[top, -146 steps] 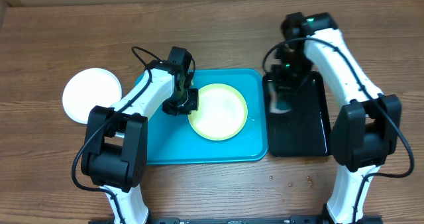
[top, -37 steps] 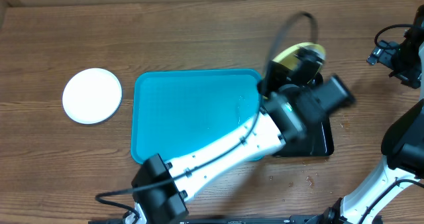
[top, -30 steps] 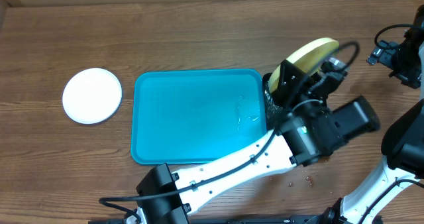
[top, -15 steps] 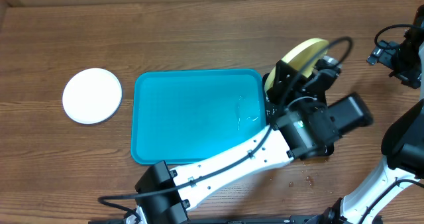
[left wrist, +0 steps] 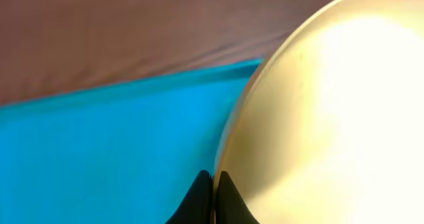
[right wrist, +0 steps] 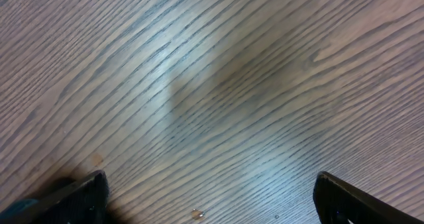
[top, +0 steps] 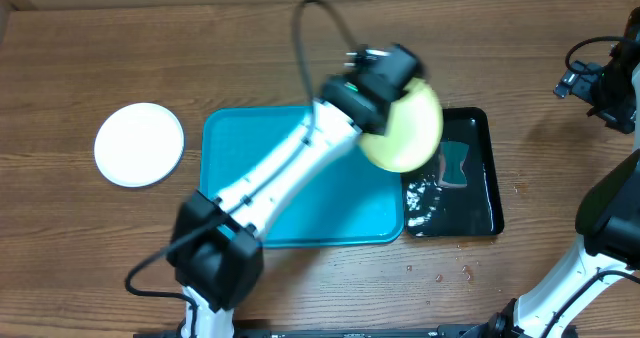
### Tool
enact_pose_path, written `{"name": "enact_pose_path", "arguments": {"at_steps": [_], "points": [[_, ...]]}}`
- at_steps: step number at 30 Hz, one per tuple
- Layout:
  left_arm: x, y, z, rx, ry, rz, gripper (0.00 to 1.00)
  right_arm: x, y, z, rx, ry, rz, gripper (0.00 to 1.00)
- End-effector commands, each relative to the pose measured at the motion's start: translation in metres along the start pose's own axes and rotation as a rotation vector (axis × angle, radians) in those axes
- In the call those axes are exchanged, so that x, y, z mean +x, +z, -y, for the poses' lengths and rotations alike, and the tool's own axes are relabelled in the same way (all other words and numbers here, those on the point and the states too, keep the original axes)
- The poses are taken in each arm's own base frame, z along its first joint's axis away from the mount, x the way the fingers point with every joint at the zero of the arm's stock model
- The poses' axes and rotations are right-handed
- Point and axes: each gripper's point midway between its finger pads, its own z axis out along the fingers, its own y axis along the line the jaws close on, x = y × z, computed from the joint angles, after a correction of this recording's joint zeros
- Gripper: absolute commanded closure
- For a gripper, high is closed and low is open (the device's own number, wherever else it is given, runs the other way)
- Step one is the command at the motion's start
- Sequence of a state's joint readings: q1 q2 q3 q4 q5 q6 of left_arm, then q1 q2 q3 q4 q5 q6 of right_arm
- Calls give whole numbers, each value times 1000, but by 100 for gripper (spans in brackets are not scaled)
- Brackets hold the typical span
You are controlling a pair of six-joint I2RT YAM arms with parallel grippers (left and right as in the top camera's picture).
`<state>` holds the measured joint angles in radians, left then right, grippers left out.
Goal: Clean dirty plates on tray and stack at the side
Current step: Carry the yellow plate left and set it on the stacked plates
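The white plate (top: 139,144) is below and to the left in the overhead view, so I will next move my left gripper over the cyan-blue tray and down onto it.
My left gripper (top: 381,106) is shut on the rim of a pale yellow-green plate (top: 406,130), held in the air over the right edge of the cyan-blue tray (top: 270,193). In the left wrist view the black fingertips (left wrist: 219,199) pinch the plate (left wrist: 324,118) at its edge, with the tray (left wrist: 99,151) below. A white plate (top: 139,144) lies on the table left of the tray. My right gripper (top: 590,84) hangs at the far right edge, open over bare wood (right wrist: 212,201) with nothing between its fingers.
A glossy black tray (top: 480,206) sits right of the cyan tray, wet, with a dark teal sponge (top: 456,164) in it. Small crumbs and drops (top: 440,274) lie on the wood in front of it. The left arm (top: 270,183) stretches diagonally across the cyan tray.
The left arm has swung the yellow-green plate from above the black tray leftward to the cyan tray's right edge, and the plate now faces the camera more. The right arm has moved out to the far right edge and opened its gripper.
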<state>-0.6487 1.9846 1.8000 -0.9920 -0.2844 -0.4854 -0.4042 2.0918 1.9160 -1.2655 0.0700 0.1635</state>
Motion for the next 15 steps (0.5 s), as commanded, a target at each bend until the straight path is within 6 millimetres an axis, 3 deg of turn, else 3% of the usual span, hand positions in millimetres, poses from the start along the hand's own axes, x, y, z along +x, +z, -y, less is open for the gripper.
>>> {"name": "enact_pose_path", "arguments": {"at_steps": [1,9,15], "points": [[10,28,-36,86,-158,-144,96,-8,-16,0,-4,6,49,0],[-2,52,-175,139,-482,-224,96,-8,-16,0,-4,6,49,0],[28,49,-293,37,-715,-273,96,-8,-16,0,-4,6,49,0]]}}
